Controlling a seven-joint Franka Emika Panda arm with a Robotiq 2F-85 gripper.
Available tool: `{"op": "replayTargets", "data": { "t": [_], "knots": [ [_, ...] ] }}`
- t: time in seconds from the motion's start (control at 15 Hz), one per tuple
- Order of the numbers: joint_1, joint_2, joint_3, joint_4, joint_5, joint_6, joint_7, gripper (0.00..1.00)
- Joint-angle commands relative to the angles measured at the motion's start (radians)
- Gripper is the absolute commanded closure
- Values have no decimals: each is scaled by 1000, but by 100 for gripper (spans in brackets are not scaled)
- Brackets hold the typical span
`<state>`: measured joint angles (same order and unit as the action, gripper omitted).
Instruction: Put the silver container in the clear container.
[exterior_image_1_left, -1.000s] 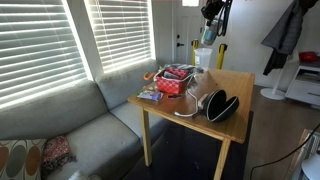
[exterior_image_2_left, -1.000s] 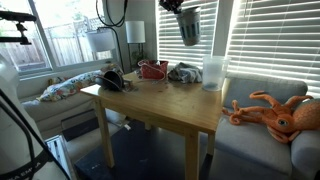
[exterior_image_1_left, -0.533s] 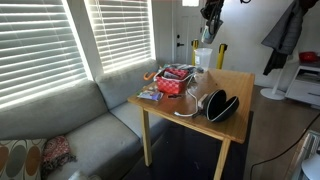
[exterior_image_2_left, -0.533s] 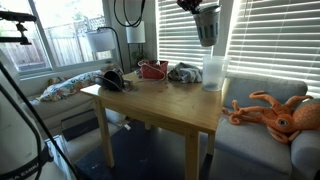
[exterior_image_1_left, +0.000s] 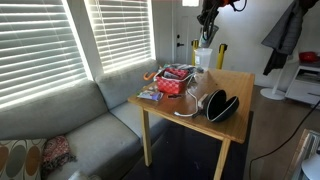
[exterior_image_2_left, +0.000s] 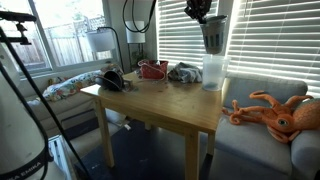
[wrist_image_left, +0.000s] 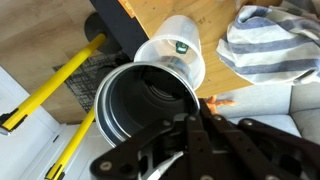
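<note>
Next, my gripper brings the silver container (exterior_image_2_left: 213, 39) down upright into the clear container's opening until the silver container sits inside, then opens.
My gripper (exterior_image_2_left: 203, 14) is shut on the silver container (exterior_image_2_left: 213, 39), a grey metal cup, and holds it upright in the air just above the clear container (exterior_image_2_left: 213, 72). The clear container is a whitish plastic cup that stands at the table's far edge. In the wrist view the silver container (wrist_image_left: 145, 105) fills the middle with its open mouth toward the camera, and the clear container (wrist_image_left: 180, 53) lies just beyond its rim. In an exterior view my gripper (exterior_image_1_left: 208, 17) is high over the clear container (exterior_image_1_left: 202, 58); the silver container (exterior_image_1_left: 208, 34) hangs below the fingers.
On the wooden table (exterior_image_2_left: 160, 101) stand a red patterned box (exterior_image_2_left: 153, 69), a striped cloth (exterior_image_2_left: 184, 72) and a black oval case (exterior_image_2_left: 113, 81). An orange plush octopus (exterior_image_2_left: 275, 113) lies on the sofa beside the table. Yellow posts stand on the floor.
My gripper has carried the silver container sideways and a little down; it now hangs over the clear container's mouth.
</note>
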<state>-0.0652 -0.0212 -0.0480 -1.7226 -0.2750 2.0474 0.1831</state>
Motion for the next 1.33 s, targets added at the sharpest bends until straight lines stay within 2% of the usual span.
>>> {"op": "replayTargets", "data": {
  "t": [0.0, 0.53, 1.27],
  "knots": [
    [-1, 43, -8, 31, 48, 12, -2, 99],
    [-5, 88, -24, 8, 70, 25, 3, 99],
    [-23, 176, -53, 8, 160, 73, -10, 98]
  ]
}}
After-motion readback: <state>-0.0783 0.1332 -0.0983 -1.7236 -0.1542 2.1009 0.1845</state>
